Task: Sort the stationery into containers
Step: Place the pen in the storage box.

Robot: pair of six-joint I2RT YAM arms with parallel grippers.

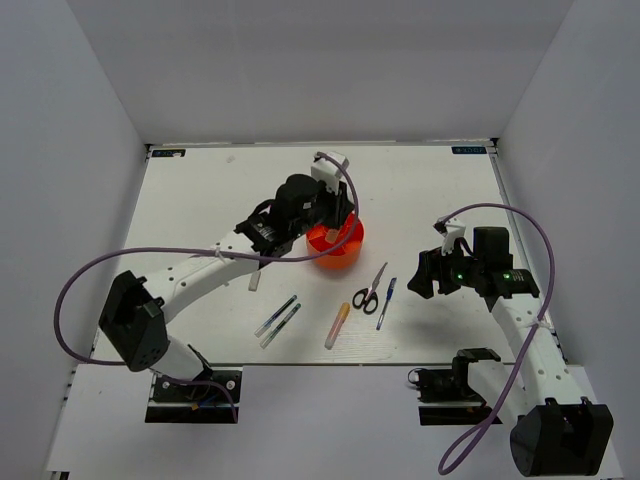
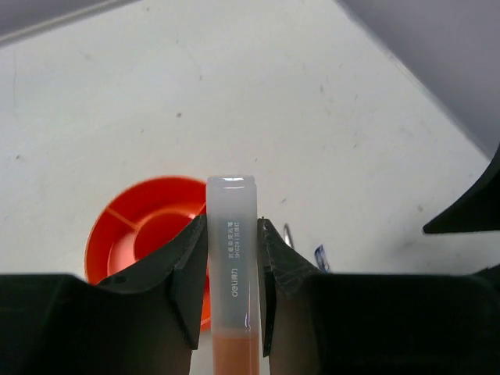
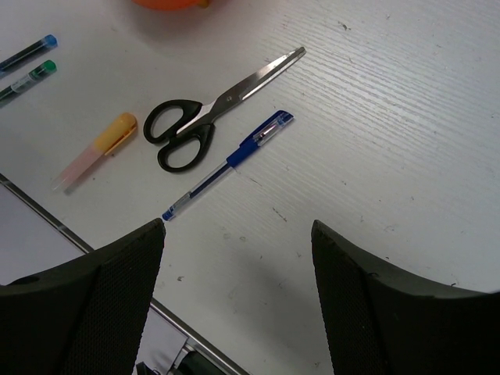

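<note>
The left gripper moves down and to the left in its wrist view to the tub's divided opening next, then releases the highlighter, since it still hangs above the opening.
My left gripper is shut on an orange-pink highlighter, whose frosted barrel end points forward. It hangs over the near edge of the round orange-red tub, whose inner dividers show. In the top view the left gripper is above the tub. My right gripper is open and holds nothing. It hovers over bare table near the blue pen and the black-handled scissors. A second highlighter lies left of them. Two thin pens lie side by side.
A small pale eraser lies beside the left forearm. The table's metal front edge runs just below the right gripper. White walls close in the table on three sides.
</note>
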